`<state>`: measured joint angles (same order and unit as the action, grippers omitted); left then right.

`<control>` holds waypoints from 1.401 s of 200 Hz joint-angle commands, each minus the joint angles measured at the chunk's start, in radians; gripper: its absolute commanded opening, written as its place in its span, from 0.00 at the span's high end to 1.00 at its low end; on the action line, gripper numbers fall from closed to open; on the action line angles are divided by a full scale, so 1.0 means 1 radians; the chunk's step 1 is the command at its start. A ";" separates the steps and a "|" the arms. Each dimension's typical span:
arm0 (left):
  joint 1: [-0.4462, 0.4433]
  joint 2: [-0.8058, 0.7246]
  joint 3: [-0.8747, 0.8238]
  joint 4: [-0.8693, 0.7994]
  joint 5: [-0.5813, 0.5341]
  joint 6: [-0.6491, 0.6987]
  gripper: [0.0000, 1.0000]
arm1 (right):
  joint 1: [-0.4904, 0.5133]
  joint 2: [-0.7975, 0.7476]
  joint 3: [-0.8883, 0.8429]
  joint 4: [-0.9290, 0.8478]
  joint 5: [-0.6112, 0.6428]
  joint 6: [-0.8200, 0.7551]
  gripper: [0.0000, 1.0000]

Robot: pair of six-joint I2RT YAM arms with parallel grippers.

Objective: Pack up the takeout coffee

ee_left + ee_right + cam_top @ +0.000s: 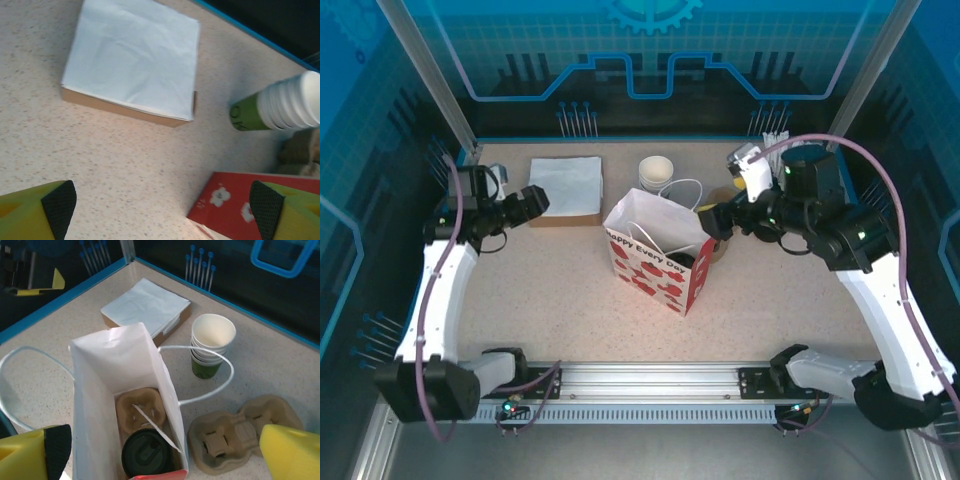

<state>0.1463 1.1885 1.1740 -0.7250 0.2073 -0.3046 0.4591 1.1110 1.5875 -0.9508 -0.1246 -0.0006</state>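
The top edge of the napkins is uncovered. My open left gripper should move down and away from the bag, onto the napkins' near corner [67,82] farthest from the cups.
The red and white paper bag [660,255] stands open mid-table. Inside it, the right wrist view shows a cardboard carrier [140,410] holding the takeout coffee [147,454], a cup under a dark lid with its sides hidden. My right gripper [716,222] hovers open just above the bag's right side, and in its own view its centre [162,452] lies over the bag mouth with nothing held. My left gripper [535,200] is open over bare table left of the bag; its own view [162,207] shows the bag's red corner [235,205].
A stack of white and green paper cups [656,172] [212,345] stands behind the bag. White napkins on a brown box [566,185] [132,55] lie at the back left. Right of the bag, a spare cardboard carrier [240,435] rests on the table. Printed blue-tipped lines mark the back wall.
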 commanded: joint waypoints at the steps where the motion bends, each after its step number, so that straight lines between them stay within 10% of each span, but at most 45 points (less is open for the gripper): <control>1: 0.083 0.088 0.011 0.026 0.101 0.059 0.10 | -0.062 -0.047 -0.090 0.096 -0.079 0.053 0.00; 65: 0.292 0.461 0.043 0.233 0.457 0.055 0.28 | -0.103 -0.102 -0.206 0.093 -0.119 0.077 0.00; 213: 0.283 0.828 0.256 0.159 0.517 0.135 0.39 | -0.116 -0.054 -0.213 0.089 -0.104 0.086 0.00; 280: 0.262 0.858 0.294 0.130 0.524 0.147 0.61 | -0.117 -0.053 -0.224 0.081 -0.093 0.082 0.00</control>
<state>0.4164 2.0335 1.4326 -0.5652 0.7010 -0.1768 0.3569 1.0607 1.3724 -0.8879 -0.2173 0.0723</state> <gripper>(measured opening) 0.422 0.999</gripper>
